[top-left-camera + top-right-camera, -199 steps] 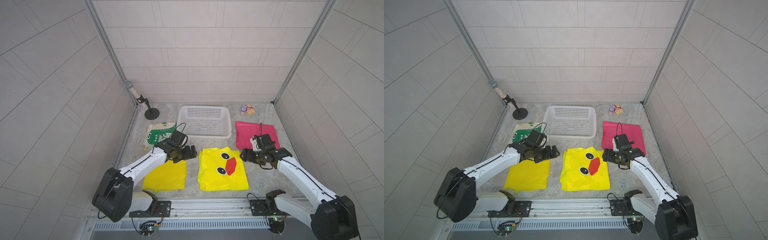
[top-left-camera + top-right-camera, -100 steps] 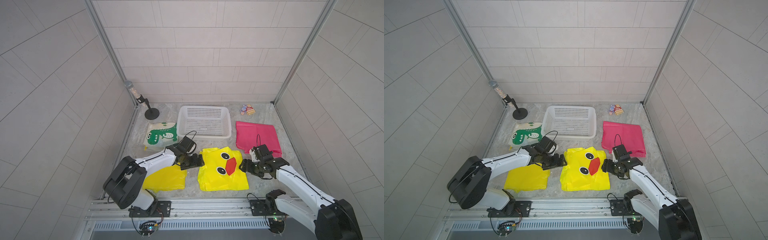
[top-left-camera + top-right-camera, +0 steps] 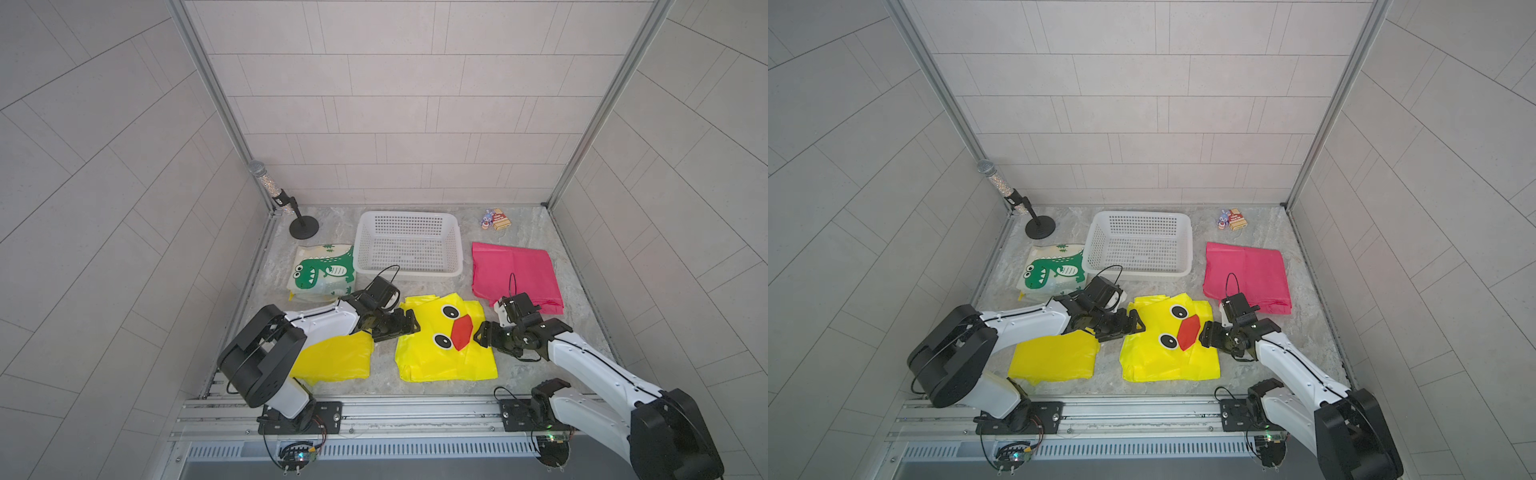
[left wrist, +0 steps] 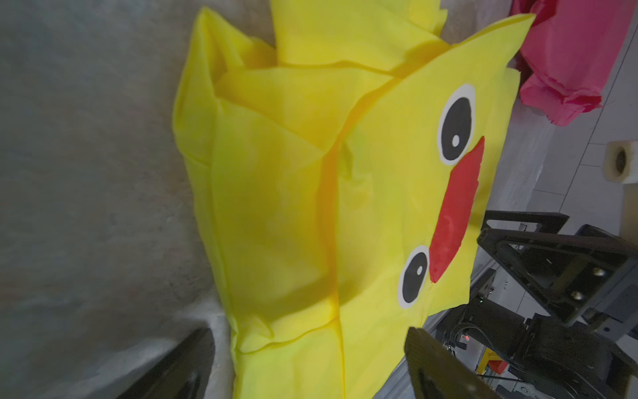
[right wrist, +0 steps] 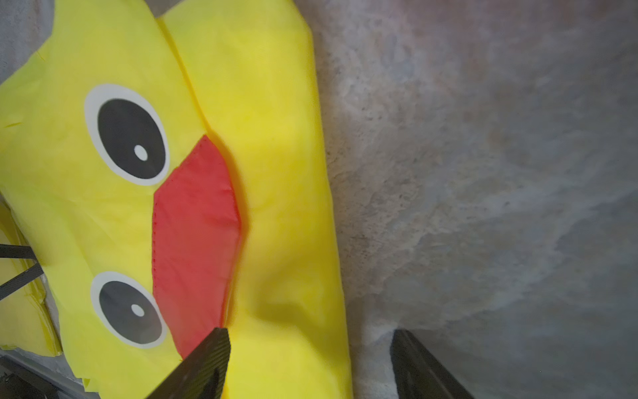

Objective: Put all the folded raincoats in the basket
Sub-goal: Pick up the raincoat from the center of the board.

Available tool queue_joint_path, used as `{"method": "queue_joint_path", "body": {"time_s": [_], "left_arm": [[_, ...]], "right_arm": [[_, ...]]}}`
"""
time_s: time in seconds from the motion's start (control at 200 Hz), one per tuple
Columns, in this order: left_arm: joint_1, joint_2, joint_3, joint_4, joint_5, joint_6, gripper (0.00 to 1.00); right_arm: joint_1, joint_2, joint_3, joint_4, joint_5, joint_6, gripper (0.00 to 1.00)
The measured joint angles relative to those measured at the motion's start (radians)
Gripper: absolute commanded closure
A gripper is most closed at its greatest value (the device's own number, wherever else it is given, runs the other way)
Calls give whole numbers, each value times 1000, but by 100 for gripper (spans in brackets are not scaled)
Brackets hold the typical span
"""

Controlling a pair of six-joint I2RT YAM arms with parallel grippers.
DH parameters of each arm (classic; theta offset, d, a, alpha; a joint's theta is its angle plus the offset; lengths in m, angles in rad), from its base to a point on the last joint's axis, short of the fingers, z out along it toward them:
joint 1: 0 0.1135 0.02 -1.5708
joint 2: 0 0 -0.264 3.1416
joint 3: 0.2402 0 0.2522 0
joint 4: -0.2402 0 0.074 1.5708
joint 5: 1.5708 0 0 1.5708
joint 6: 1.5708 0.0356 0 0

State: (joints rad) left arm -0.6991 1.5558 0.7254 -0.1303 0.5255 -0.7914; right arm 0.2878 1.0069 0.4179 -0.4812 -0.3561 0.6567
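Note:
The raincoat's side edge [image 3: 401, 339] [image 4: 240, 366] lies below, between the gripper's open fingers. My left gripper lowers, eases toward the duck face and closes on it next.
The folded raincoat [image 3: 444, 345] [image 3: 1167, 345], yellow with a duck face, lies flat on the table's middle front. Behind it stands the white perforated basket [image 3: 409, 272] [image 3: 1138, 272], with nothing in it. My left gripper [image 3: 409, 326] [image 4: 310, 362] is open at the raincoat's left edge, and that edge lies between its fingers [image 4: 186, 366]. At the raincoat's right edge my right gripper [image 3: 482, 334] [image 5: 310, 359] is open too. One of its fingers [image 5: 203, 366] is over the cloth by the red beak, the other over bare table.
A dinosaur-print raincoat [image 3: 322, 276] lies left of the basket, a plain yellow one [image 3: 332, 357] under my left arm, and a pink one [image 3: 515, 274] at the right. A microphone on a stand [image 3: 286, 208] is back left. A small toy and box [image 3: 496, 218] are back right.
Both grippers have moved inward and toward the front, to the duck raincoat's two side edges. The right jaws have narrowed slightly. The raincoat has not moved.

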Motion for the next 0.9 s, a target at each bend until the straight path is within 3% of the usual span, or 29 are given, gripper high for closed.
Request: {"method": "queue_joint_path", "body": {"time_s": [0.34, 0.47, 0.59, 0.775, 0.901], "left_arm": [[-44, 56, 9, 82, 19, -3, 23], [-51, 72, 9, 97, 19, -1, 39], [-55, 88, 9, 97, 11, -2, 63], [-55, 105, 1, 100, 13, -5, 95], [-55, 103, -3, 110, 16, -11, 99]], "right_arm": [[51, 40, -7, 97, 6, 14, 27], [74, 61, -5, 127, 13, 23, 33], [89, 65, -6, 135, 27, 30, 41], [106, 25, -23, 98, 50, 43, 61], [116, -39, -40, 81, 51, 56, 76]]}}
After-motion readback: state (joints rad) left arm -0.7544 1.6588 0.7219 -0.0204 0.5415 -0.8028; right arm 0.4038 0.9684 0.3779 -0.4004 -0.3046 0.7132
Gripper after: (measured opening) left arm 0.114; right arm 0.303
